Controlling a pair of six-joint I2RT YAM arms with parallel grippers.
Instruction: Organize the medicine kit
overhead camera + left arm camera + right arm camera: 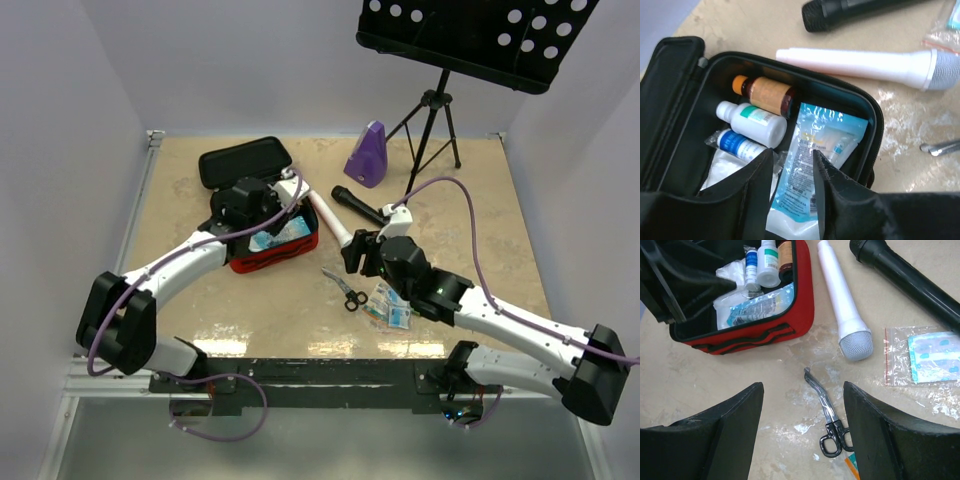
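Note:
My right gripper will next move down to the right in the wrist view, onto the clear bag's red-edged near corner (892, 378) below, free of microphones.
The medicine kit (275, 262) lies open left of centre, red outside and black inside, its lid (245, 160) folded back. In it lie a brown bottle (767, 93), a white bottle (752, 120), a blue-labelled bottle (737, 145) and a blue packet (822, 142). My left gripper (792, 155) hangs part open just above that packet, with nothing between its jaws. My right gripper (802, 390) stands open over the table, above black-handled scissors (827, 412). The kit's red wall (765, 332) shows at the upper left of the right wrist view.
A white microphone (330, 218) and a black microphone (360, 207) lie right of the kit. Clear bags of plasters (930, 357) and small packets (390, 305) lie beside the scissors (345, 288). A purple metronome (367, 155) and a music stand (435, 120) stand at the back.

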